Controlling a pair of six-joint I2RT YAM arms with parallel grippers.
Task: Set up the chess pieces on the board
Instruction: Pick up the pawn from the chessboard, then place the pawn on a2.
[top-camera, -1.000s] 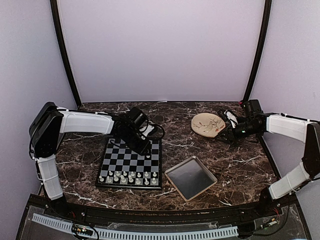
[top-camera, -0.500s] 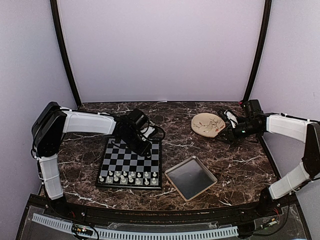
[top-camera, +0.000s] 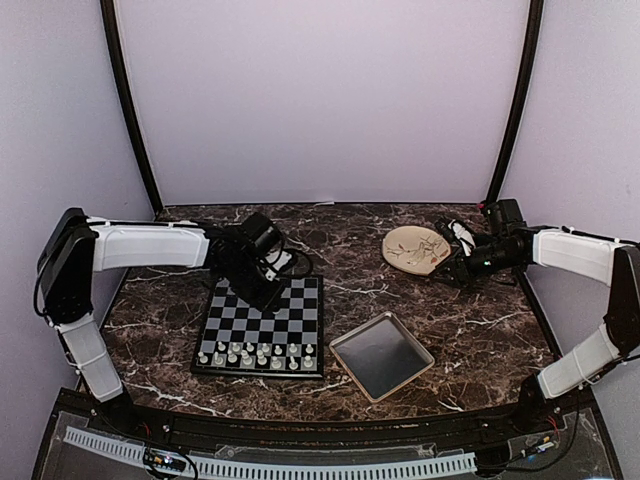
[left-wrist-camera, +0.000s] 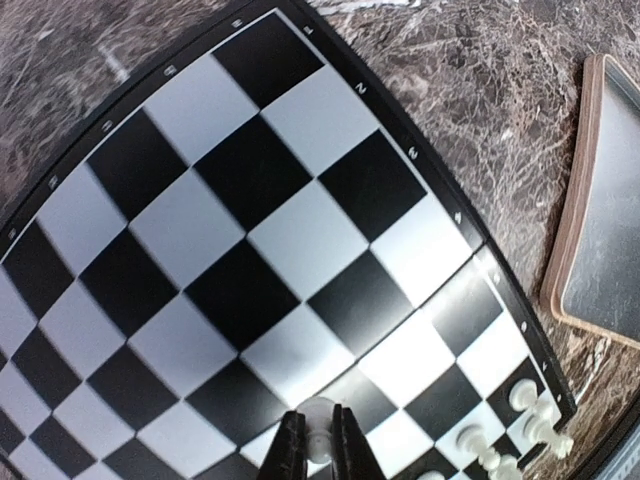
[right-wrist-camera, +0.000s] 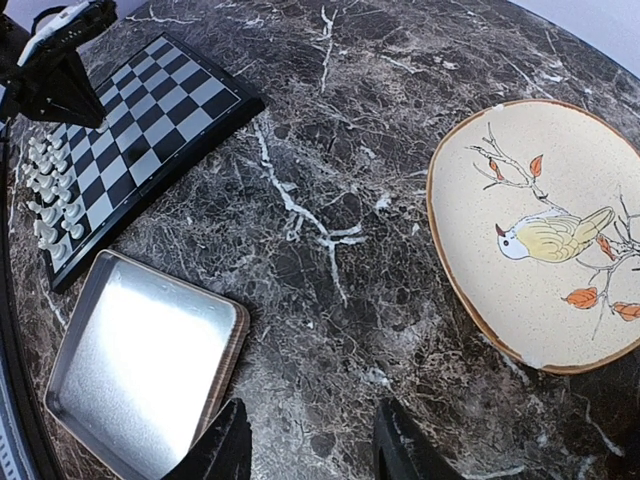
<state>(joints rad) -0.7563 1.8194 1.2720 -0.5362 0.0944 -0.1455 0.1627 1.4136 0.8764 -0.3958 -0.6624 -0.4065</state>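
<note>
The board's empty end square (top-camera: 207, 347) is bare beside the row of white pieces, so I need to move my left gripper back and to the left in the top view next, then down onto it.
The black and light-grey board (top-camera: 262, 328) lies left of centre on the marble table. Several small white chess pieces (top-camera: 258, 354) stand in its two near rows; some show at the lower right of the left wrist view (left-wrist-camera: 525, 420). My left gripper (top-camera: 262, 297) hangs over the board's far part, shut on one white chess piece (left-wrist-camera: 318, 432), held above the squares (left-wrist-camera: 250, 230). My right gripper (top-camera: 452, 277) is open and empty over bare table beside the round plate; its fingertips (right-wrist-camera: 225, 450) show at the bottom of the right wrist view. The board also shows there (right-wrist-camera: 130, 120).
A square metal tray (top-camera: 381, 355) with a pale rim lies right of the board, near the front; it shows in the right wrist view (right-wrist-camera: 135, 370). A round beige plate (top-camera: 415, 248) with a bird picture sits at the back right (right-wrist-camera: 540, 230).
My left gripper has moved left and slightly back over the board's far part with the piece. The right arm has not moved.
</note>
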